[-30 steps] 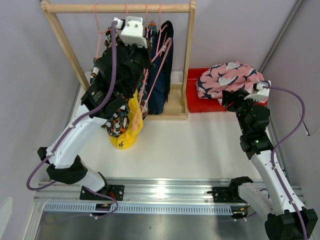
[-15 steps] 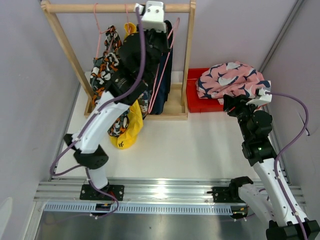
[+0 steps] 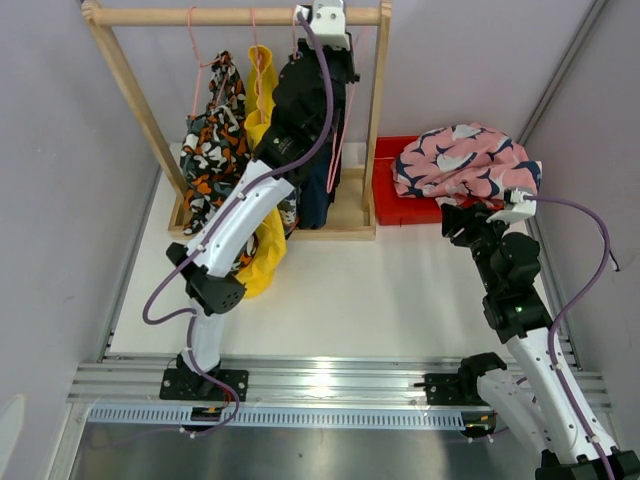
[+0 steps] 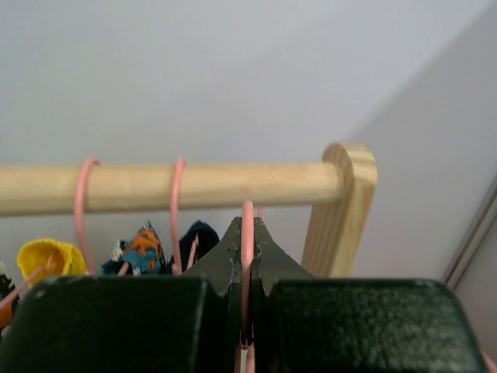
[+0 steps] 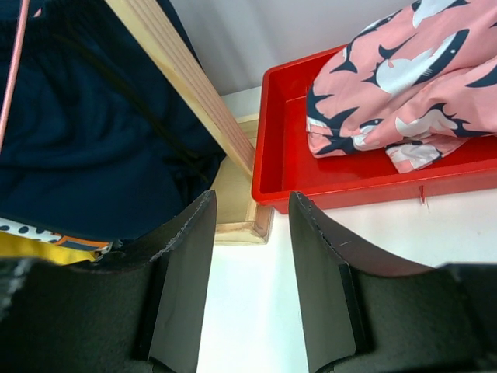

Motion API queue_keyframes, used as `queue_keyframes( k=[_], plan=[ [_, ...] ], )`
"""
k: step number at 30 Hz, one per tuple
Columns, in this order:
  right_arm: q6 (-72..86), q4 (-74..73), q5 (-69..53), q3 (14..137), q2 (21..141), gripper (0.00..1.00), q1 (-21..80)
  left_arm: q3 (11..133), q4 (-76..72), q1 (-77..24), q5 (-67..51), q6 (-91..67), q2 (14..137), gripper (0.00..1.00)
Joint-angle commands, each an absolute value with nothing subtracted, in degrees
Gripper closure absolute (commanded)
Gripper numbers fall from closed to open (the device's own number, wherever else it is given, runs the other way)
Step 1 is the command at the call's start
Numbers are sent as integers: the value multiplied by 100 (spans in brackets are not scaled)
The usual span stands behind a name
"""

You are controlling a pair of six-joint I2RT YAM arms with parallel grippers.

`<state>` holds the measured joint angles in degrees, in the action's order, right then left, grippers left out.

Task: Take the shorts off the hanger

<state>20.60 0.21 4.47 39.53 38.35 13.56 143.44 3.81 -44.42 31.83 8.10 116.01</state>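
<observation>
The rail (image 4: pixel 155 186) is bare between the last hung hook and the upright. Next, my left gripper moves up and outward onto that stretch (image 4: pixel 258 184) and opens.
The wooden rack (image 3: pixel 378 110) carries pink hangers on its rail (image 4: pixel 155 186). Camouflage shorts (image 3: pixel 213 135), yellow shorts (image 3: pixel 262 85) and navy shorts (image 3: pixel 318 195) hang there. A bit of the blue-orange print pair (image 4: pixel 144 247) shows below the rail. My left gripper (image 3: pixel 322 32) is up at the rail, shut on a pink hanger hook (image 4: pixel 247 233), which runs up between its fingertips. The pink shorts (image 3: pixel 462 160) lie in the red tray (image 3: pixel 385 190). My right gripper (image 5: pixel 250 233) is open and empty, low beside the tray (image 5: pixel 342 175) and the navy shorts (image 5: pixel 78 140).
The rack's upright (image 5: pixel 186 78) and wooden base (image 5: pixel 237 210) are just ahead of my right gripper. Walls close in the table on the left, back and right. White tabletop (image 3: pixel 380 290) lies in front of the rack.
My left arm has swung up and to the right, from mid-rack among the shorts to the rail. The yellow and camouflage shorts now hang uncovered. My right arm has barely shifted.
</observation>
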Motion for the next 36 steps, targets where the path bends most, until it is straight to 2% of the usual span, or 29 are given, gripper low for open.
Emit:
queue_keyframes(
  k=[1,16,25,26,28,31,33,36],
  plan=[
    [2065,96,422,3929,3779,52,1397,14756,-650,-4272,2787,519,11601,100],
    [2039,229,466,3850,3832,53,1415,14845,-1423,-3938,1802,-140,11944,100],
    [2030,237,483,3788,3814,53,1415,15012,-2038,-3727,1635,-589,12445,99],
    [2030,237,475,3788,3823,53,1415,15020,-2048,-3718,1670,-615,12463,97],
    [2039,255,457,3771,3841,53,1415,15012,-2083,-3700,1670,-633,12489,75],
    [2057,290,448,3762,3885,54,1415,15003,-2109,-3674,1635,-624,12507,62],
    [2057,308,448,3771,3894,54,1424,14994,-2092,-3639,1600,-642,12498,48],
    [2048,308,474,3779,3902,54,1415,14977,-2100,-3612,1538,-633,12463,32]
  ],
)
